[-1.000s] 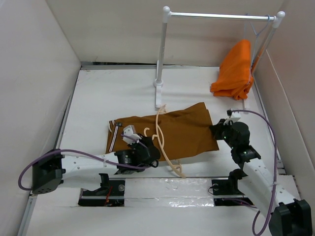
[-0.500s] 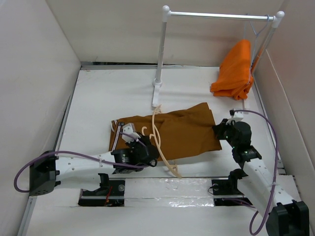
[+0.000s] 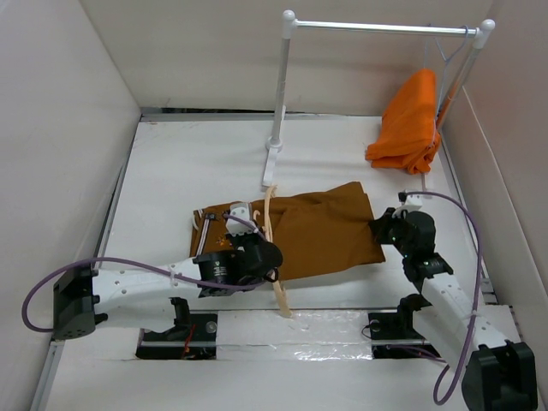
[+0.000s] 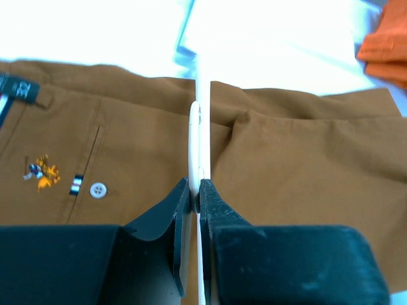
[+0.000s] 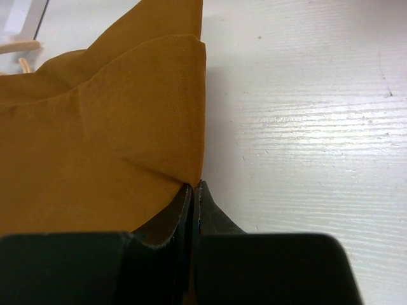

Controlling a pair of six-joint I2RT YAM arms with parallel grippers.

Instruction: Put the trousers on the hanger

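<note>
I will next lift my left gripper and raise the hanger with the trousers hanging on it, and then let go of it once my right gripper has hold of the hanger.
The rust-brown trousers [image 3: 321, 227] lie flat on the white table, waistband to the left. The pale beige hanger [image 3: 281, 301] stands edge-on across them, running from near the rack foot toward the front. My left gripper [image 3: 259, 251] is over the waist end and shut on the hanger [image 4: 198, 127], above the trousers [image 4: 292, 171] with their small button [image 4: 97, 190]. My right gripper [image 3: 382, 228] is at the leg ends and shut on the middle of the hem of the trousers [image 5: 108, 146].
A white rack with a metal bar [image 3: 381, 27] stands at the back, its foot [image 3: 272, 165] just behind the trousers. A bright orange garment [image 3: 409, 124] hangs at the back right on a thin wire hanger [image 3: 449, 51]. Walls close in left, back and right.
My left gripper has moved back and up with the hanger, turning it from lying flat to edge-on across the trousers. The waist end has shifted slightly. The right gripper has barely moved.
</note>
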